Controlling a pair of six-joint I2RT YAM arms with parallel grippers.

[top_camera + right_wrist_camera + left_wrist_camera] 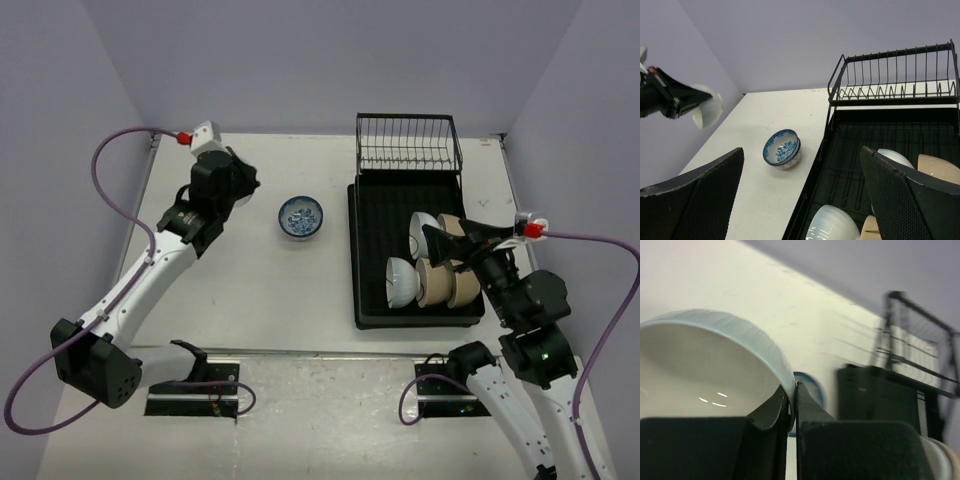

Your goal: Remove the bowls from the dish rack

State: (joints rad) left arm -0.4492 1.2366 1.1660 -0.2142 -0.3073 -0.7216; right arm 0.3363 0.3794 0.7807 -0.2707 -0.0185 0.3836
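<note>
The bare tabletop beside the patterned bowl lies below, so next my left gripper will move down, tipping its fingers downward, and release the plain white bowl (pixel 705 355) there.
My left gripper (pixel 240 186) is shut on the rim of a plain white bowl (pixel 705 355) and holds it above the table's left back part. That bowl also shows in the right wrist view (pixel 707 111). A blue-and-white patterned bowl (pixel 300 217) sits on the table left of the dish rack (pixel 365 250), nested in a red-and-white bowl (pixel 787 161). The rack holds several bowls on their sides: white ones (pixel 401 282) and tan ones (pixel 436 286). My right gripper (pixel 452 243) is open and empty above them, its jaws wide apart (pixel 801 150).
The black wire basket (pixel 408 145) stands at the rack's far end. Purple walls close in the table on three sides. Purple cables loop off both arms.
</note>
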